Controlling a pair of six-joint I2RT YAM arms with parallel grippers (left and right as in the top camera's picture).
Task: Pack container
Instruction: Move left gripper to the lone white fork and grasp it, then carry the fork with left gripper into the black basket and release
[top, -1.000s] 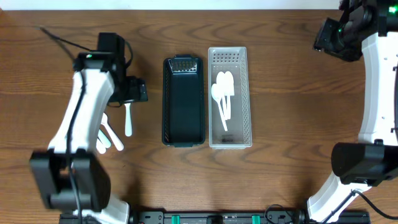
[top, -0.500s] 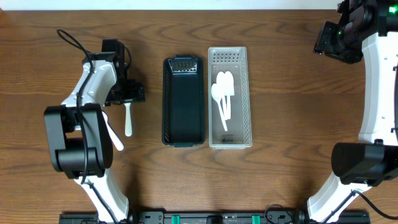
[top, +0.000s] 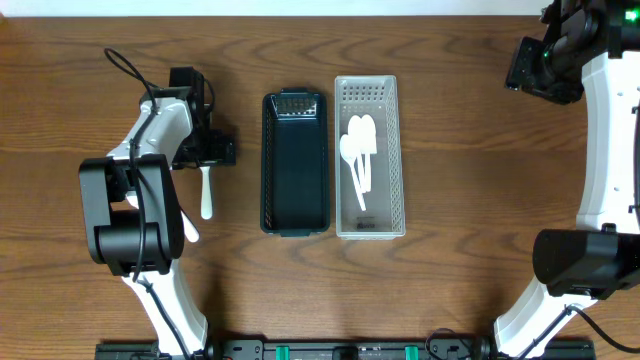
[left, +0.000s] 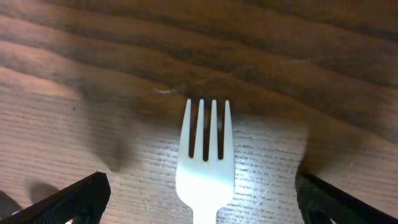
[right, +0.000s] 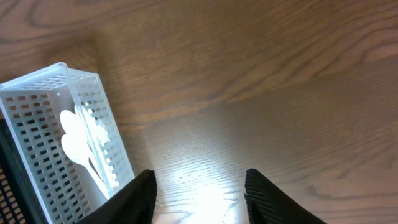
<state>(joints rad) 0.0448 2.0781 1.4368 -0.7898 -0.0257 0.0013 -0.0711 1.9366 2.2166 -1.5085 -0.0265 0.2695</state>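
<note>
My left gripper will stay low in place and close on the fork's head behind the tines, as it is centred between both fingers.
A white plastic fork (top: 207, 192) lies on the wooden table left of the dark green container (top: 296, 215). My left gripper (top: 206, 155) is open, low over the fork's tines. In the left wrist view the fork (left: 206, 149) lies centred between the wide-open jaws (left: 205, 202), which do not touch it. The white perforated basket (top: 390, 150) holds white spoons (top: 357, 150). My right gripper (top: 540, 68) is at the far right, open and empty (right: 202, 193), with the basket (right: 37, 106) and its spoons (right: 76, 146) to its left.
Another white utensil (top: 189, 229) lies beside the left arm, partly hidden by it. The dark green container is empty and stands against the white basket's left side.
The left arm has moved down while its gripper stayed over the fork's head. The fork, both containers and the right arm have not moved.
</note>
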